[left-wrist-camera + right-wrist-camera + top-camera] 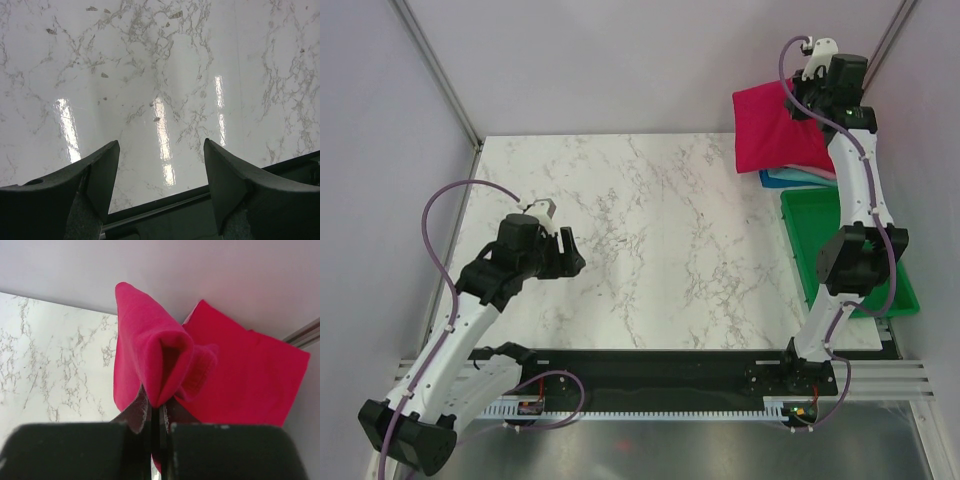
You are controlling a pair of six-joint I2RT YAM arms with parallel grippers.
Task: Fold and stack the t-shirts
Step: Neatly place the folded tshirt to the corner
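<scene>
The red t-shirt sticks out past the blue shirt, so the right gripper will move toward the side next, then go down over the stack (pixel 241 376).
A crimson red t-shirt (pixel 775 128) lies folded at the back right of the table, on top of a stack whose teal and blue folded shirts (pixel 798 178) show at its near edge. My right gripper (pixel 807 98) is shut on a pinched fold of the red t-shirt (pixel 150 355) and holds that edge lifted above the stack. My left gripper (pixel 568 250) is open and empty, low over the bare marble at the left; its fingers (pixel 102 170) frame only the tabletop. A pink shirt's edge shows just under the red one.
A green plastic tray (pixel 815 240) stands on the right side of the marble table (pixel 650 230), just in front of the shirt stack, with my right arm reaching over it. Grey walls close the back and sides. A black rail runs along the near edge.
</scene>
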